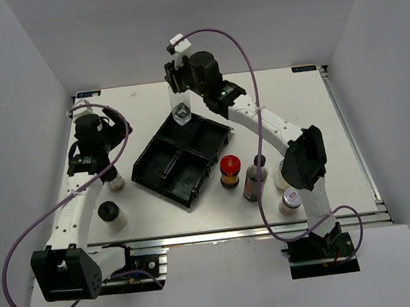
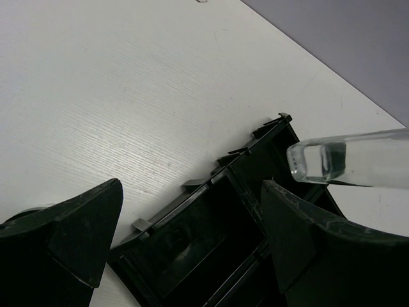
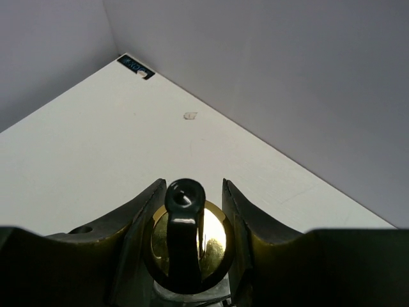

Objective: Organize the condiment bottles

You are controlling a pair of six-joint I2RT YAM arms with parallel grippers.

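Observation:
My right gripper will move back and down next, to lower the gold-capped bottle into the empty far section of the tray.
My right gripper (image 1: 180, 83) is shut on the top of the tall clear gold-capped bottle (image 1: 181, 112) and holds it off the table above the far corner of the black tray (image 1: 164, 174). In the right wrist view the fingers (image 3: 144, 220) clamp the gold cap (image 3: 215, 240). The bottle's clear base (image 2: 319, 163) shows in the left wrist view above the tray's rim (image 2: 255, 137). My left gripper (image 2: 192, 236) (image 1: 94, 136) is open and empty, left of the tray. A red-lidded jar (image 1: 230, 168), a dark bottle (image 1: 254, 182), a silver-lidded jar (image 1: 291, 199) and two white black-capped bottles (image 1: 111, 212) (image 1: 117, 179) stand on the table.
The tray's four compartments hold nothing. A white jar (image 1: 279, 177) is partly hidden behind the right arm. Grey walls enclose the table on three sides. Purple cables loop over both arms.

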